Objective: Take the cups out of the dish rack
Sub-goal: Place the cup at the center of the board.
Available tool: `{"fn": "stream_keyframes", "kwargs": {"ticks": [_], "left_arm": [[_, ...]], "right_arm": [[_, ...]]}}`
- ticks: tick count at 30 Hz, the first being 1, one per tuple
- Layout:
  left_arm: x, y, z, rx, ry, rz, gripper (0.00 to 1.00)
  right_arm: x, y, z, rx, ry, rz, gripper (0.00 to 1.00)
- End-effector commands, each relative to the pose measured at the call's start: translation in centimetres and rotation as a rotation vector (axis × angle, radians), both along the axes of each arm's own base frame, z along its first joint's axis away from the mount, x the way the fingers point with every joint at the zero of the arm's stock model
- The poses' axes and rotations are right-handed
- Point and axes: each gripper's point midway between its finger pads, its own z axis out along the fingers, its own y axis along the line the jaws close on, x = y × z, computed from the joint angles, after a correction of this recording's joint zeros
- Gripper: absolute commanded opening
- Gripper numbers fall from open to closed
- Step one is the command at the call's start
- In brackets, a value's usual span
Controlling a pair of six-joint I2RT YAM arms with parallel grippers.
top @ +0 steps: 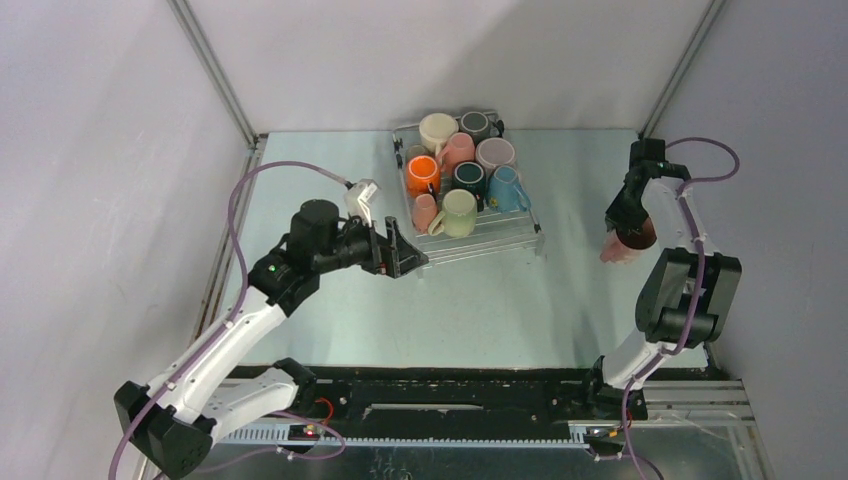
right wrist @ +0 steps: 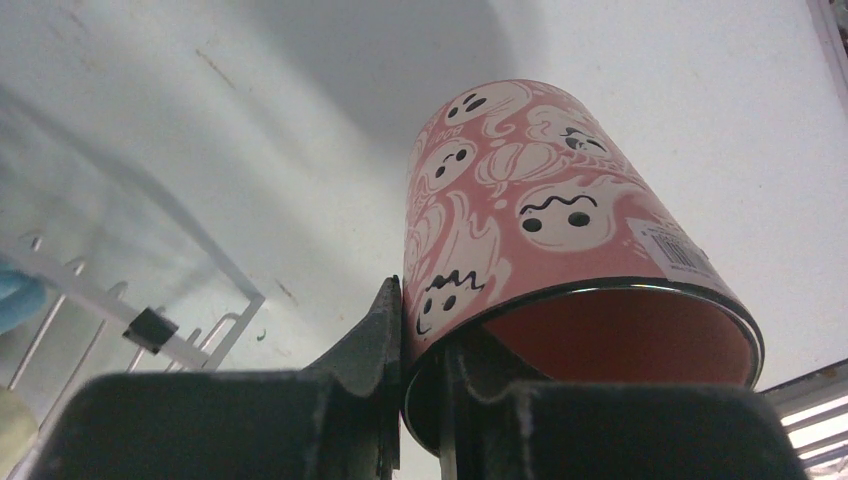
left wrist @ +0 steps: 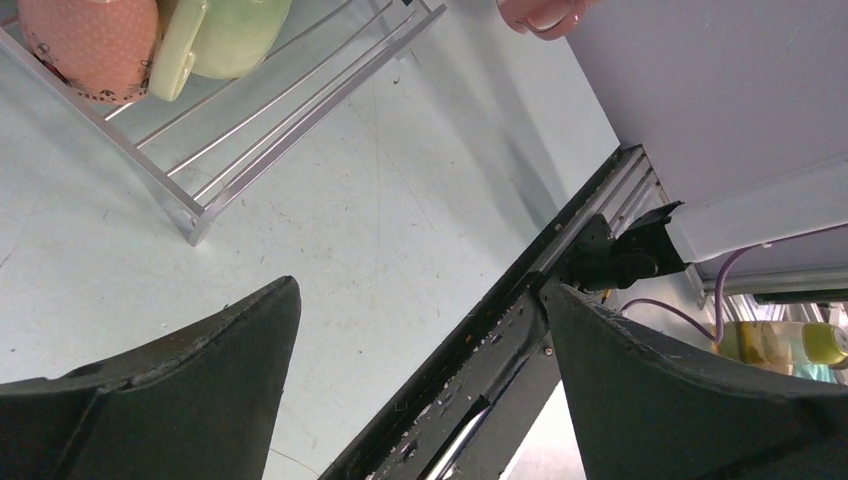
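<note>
Next, my right gripper moves the pink ghost-patterned cup (right wrist: 540, 220) down onto the tabletop beside the rack and releases its rim, since that spot is bare.
The dish rack (top: 500, 236) sits at the back centre and holds several cups, among them an orange one (top: 423, 172), a cream one (top: 437, 128), a pale green one (top: 459, 210), a dark teal one (top: 468, 178) and a blue one (top: 505, 187). My right gripper (top: 622, 232) is shut on the rim of a pink ghost-patterned cup (right wrist: 540, 220), one finger inside and one outside, to the right of the rack. My left gripper (top: 405, 255) is open and empty just left of the rack's near corner (left wrist: 195, 225). The pale green cup (left wrist: 235, 30) shows in the left wrist view.
Grey enclosure walls stand close on both sides and at the back. A black rail (top: 450, 395) runs along the near table edge. The rack's wire corner (right wrist: 150, 325) lies left of the held cup.
</note>
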Motion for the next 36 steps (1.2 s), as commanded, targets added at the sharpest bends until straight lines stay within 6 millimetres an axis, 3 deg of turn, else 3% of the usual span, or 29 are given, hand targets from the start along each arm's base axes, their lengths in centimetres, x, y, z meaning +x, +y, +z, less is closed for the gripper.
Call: {"fn": "stream_keyframes", "kwargs": {"ticks": [1,9,16,23,28,34,36], "left_arm": [[0.1,-0.6,2.4,-0.019,-0.067,-0.043,1.00],[0.3,-0.9,1.8,-0.007,-0.052,-0.054,1.00],[0.3,-1.1,1.5,-0.005,-0.042,-0.061,1.00],[0.5,-1.3,1.4,-0.006,-0.038,-0.067,1.00],[0.8,-1.2,1.3,0.000,-0.043,-0.059,1.00],[0.8,-1.1,1.7,0.000,-0.056,-0.050,1.00],[0.9,-0.9,1.8,0.008,-0.065,-0.039,1.00]], "right_arm": [[2.1,-2.3,0.3,-0.063,-0.049,-0.020,0.00],[1.9,-3.5,-1.8,-0.053,0.005,-0.045,0.00],[1.8,-3.4,-2.8,-0.040,0.032,-0.032,0.25],[2.2,-3.0,-3.0,-0.014,0.033,-0.014,0.41],[2.0,-2.8,-0.5,-0.027,-0.013,-0.008,0.63],[1.4,-2.5,3.6,-0.050,-0.094,-0.009,0.79],[1.3,-2.1,5.0,-0.058,-0.130,0.001,0.89]]}}
